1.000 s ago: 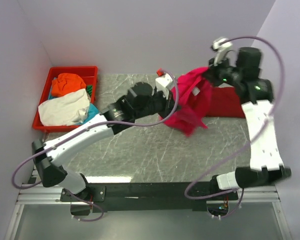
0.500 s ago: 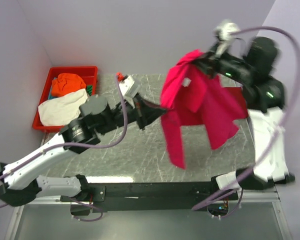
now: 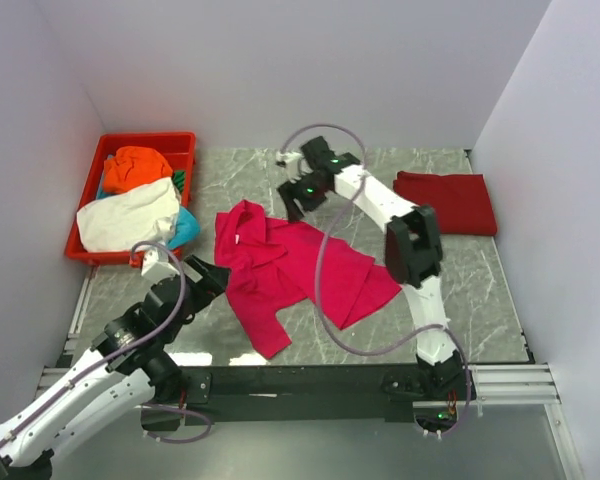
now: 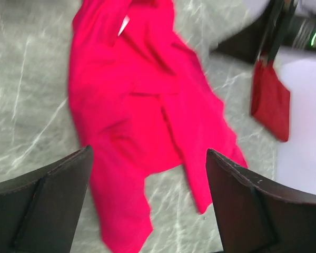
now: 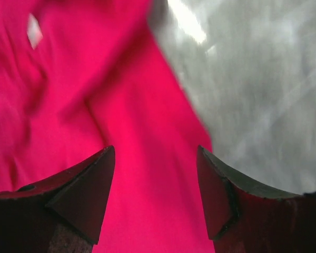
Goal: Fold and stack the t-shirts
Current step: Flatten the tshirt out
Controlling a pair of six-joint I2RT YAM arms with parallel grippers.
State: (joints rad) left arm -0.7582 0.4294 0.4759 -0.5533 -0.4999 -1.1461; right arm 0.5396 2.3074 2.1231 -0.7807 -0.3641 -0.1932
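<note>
My right gripper goes to the right in the top view and down onto the pink shirt's far hem corner [image 3: 374, 262] next, since it lies uncovered beside bare marble.
A bright pink-red t-shirt [image 3: 290, 268] lies loosely spread and rumpled on the grey marble table, held by neither gripper. My left gripper [image 3: 210, 276] is open just off the shirt's left edge. In its wrist view the shirt [image 4: 142, 105] lies beyond wide-apart fingers [image 4: 47, 200]. My right gripper [image 3: 296, 203] hovers open above the shirt's far edge, and pink cloth [image 5: 121, 132] fills the space under its spread fingers [image 5: 84, 190]. A darker red t-shirt [image 3: 448, 201] lies folded at the back right and shows too as the dark red shirt [image 4: 271, 100] in the left wrist view.
A red plastic tray [image 3: 145, 137] at the back left holds an orange shirt [image 3: 140, 165], a white one [image 3: 130, 215] and a teal one [image 3: 185, 228]. Lilac walls close the table in on three sides. The right arm's cable [image 3: 325, 290] loops over the pink shirt.
Both grippers have opened and let go of the pink-red shirt, which dropped from the air onto the table. The left arm drew back to the near left; the right arm swung to the back centre.
</note>
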